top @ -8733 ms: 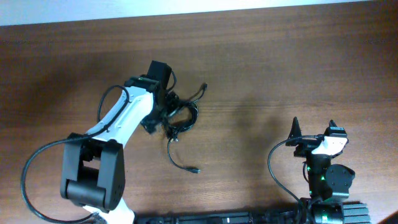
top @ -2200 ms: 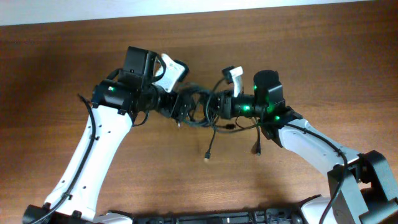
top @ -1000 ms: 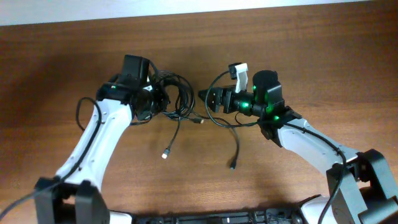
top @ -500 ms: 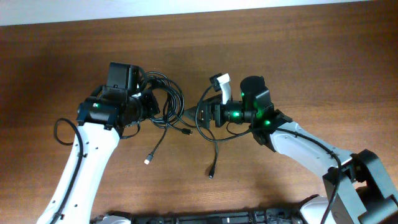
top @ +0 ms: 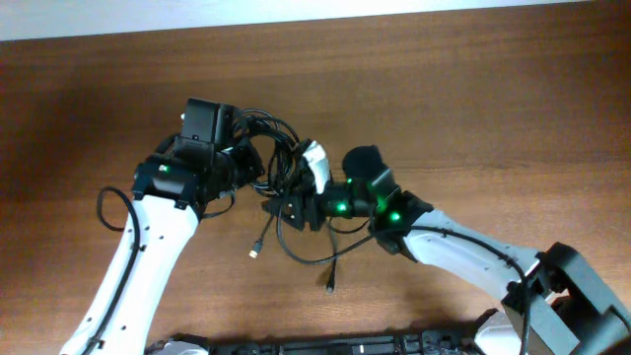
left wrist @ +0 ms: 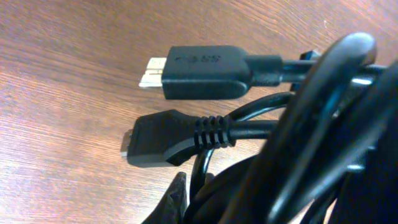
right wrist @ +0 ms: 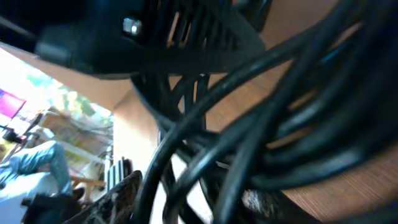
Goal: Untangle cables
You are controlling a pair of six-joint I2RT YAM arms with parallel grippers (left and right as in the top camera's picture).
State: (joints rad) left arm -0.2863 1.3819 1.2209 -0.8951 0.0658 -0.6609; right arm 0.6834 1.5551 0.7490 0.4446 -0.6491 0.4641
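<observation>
I will next move my left gripper to the right in the overhead view, over the tabletop between my arms, to let go of the heap of cables. The loops of the cables hang crowded together.
The cables (top: 277, 144) are a loose black bundle of loops hanging from my left gripper (top: 252, 170), which is shut on them. Close up in the left wrist view, the strands (left wrist: 323, 124) fill the right side. One dark finger (left wrist: 176, 200) shows beside them, and two plugs (left wrist: 199, 71) stick out to the left. My right gripper (top: 293, 207) reaches into the bundle's lower right side. In its wrist view several strands (right wrist: 280, 112) cross between its fingers (right wrist: 121, 190), which stand apart. Two loose ends trail down: a light tip (top: 254, 253) and a dark one (top: 330, 286).
The brown wooden table (top: 493, 89) ends at a pale far edge (top: 315, 12). My left arm's own thick wire (top: 106, 205) loops out to the left. The right arm's base (top: 577, 306) fills the bottom right corner.
My right gripper has moved left into the lower side of the bundle. The left arm has shifted slightly right, and the dangling ends have swung with it.
</observation>
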